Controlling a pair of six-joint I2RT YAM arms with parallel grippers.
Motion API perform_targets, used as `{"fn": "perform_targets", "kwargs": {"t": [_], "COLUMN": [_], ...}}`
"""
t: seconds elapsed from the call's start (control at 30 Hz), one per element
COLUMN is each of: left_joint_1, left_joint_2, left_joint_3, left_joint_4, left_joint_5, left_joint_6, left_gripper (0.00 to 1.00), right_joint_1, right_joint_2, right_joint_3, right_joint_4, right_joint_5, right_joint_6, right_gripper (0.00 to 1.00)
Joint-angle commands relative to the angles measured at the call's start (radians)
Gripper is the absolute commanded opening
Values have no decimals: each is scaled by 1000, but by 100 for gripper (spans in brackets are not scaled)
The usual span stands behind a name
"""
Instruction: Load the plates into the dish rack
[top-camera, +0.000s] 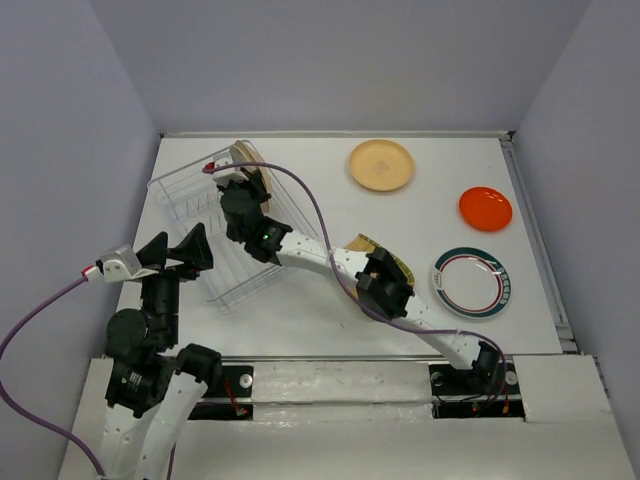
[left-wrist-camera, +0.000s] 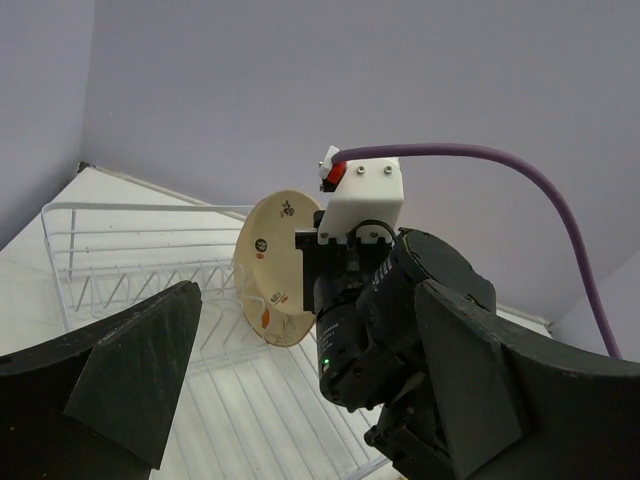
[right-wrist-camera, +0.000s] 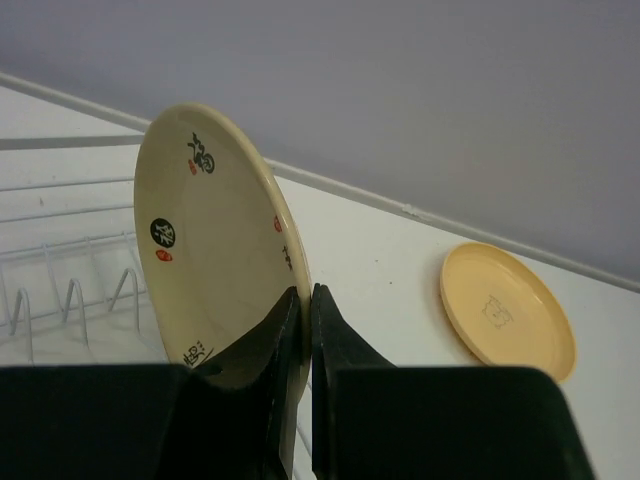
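Observation:
The beige plate is already upright over the rack (top-camera: 225, 240), so my right gripper should next lower slightly, set it by the rack's far wires and let go of the plate's rim.
My right gripper (right-wrist-camera: 306, 300) is shut on the rim of a beige plate (right-wrist-camera: 210, 250) with dark and red marks. It holds the plate upright over the far end of the white wire dish rack (top-camera: 225, 240). The top view shows the right gripper (top-camera: 243, 188) and the plate (top-camera: 250, 163); the left wrist view shows the plate (left-wrist-camera: 272, 270) above the rack (left-wrist-camera: 120, 260). My left gripper (top-camera: 178, 248) is open and empty at the rack's near left side, its jaws wide apart. A tan plate (top-camera: 381, 165), a red-orange plate (top-camera: 486, 208) and a ringed white plate (top-camera: 472, 283) lie flat on the table.
A ribbed yellow plate (top-camera: 388, 256) lies partly under the right arm's forearm. The right arm stretches diagonally from its base across the table to the rack. The tan plate also shows in the right wrist view (right-wrist-camera: 508, 312). Grey walls enclose the table.

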Motion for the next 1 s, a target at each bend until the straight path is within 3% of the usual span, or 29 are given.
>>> {"fn": "perform_targets", "kwargs": {"t": [0.0,0.4,0.43,0.47,0.57,0.97], "left_joint_1": [-5,-3,-3,-3,-3,3], "left_joint_2": [3,1,0,1,9,43], "left_joint_3": [34,31,31,30,31,10], "left_joint_4": [50,50,50,50,50,64], "left_joint_5": [5,17,18,20,20,60], "left_joint_6": [9,6,6,5,5,2], "left_gripper": [99,99,99,99,99,99], "right_joint_1": [2,2,2,2,2,2], "right_joint_2": [-9,11,-19,-41,-157,-726], "right_joint_3": [-23,-73,-85,-104,-202,-805], "right_joint_4": [54,-18,-19,-25,-108,-409], "right_joint_5": [9,-7,-13,-25,-91,-459], "right_joint_6": [56,173,182,220,347,854], "right_gripper": [7,9,13,28,53,72]}}
